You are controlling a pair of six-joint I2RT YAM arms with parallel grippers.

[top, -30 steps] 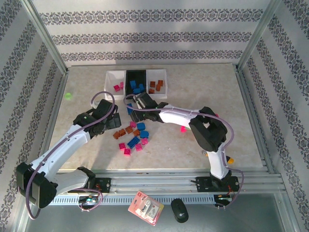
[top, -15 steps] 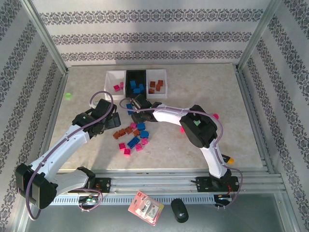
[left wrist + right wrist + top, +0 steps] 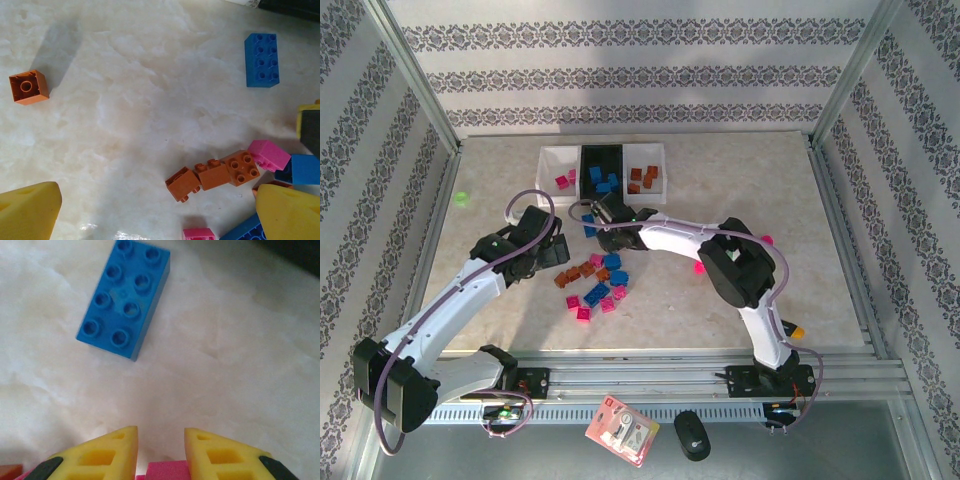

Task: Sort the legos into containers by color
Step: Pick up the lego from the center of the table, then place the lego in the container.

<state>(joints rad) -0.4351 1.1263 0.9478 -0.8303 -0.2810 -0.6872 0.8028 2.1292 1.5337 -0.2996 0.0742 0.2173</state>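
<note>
My right gripper next needs to lift the matching pink lego, move it outward over the white bin with pink legos and let go of it.
My right gripper (image 3: 161,452) is shut on a pink lego (image 3: 167,474) held between its yellow fingers (image 3: 107,457), low over the table. A blue eight-stud lego (image 3: 123,297) lies just ahead of it. In the top view that gripper (image 3: 604,213) sits just in front of the containers: a white bin (image 3: 552,160) with pink legos, a black bin (image 3: 601,157) with blue ones, a white bin (image 3: 658,160) with orange ones. My left gripper (image 3: 157,202) hangs open above three orange legos (image 3: 215,175). A loose pile of legos (image 3: 598,283) lies mid-table.
A lone orange brick (image 3: 29,86) and a blue brick (image 3: 261,60) lie apart from the pile. A small green bit (image 3: 461,198) sits at the far left, a pink piece (image 3: 767,240) at the right. A packet (image 3: 623,428) and a black object (image 3: 692,435) lie below the front rail.
The right gripper's jaws have closed on the pink lego, and its wrist has shifted slightly left. The left arm has stayed almost still, jaws wide.
</note>
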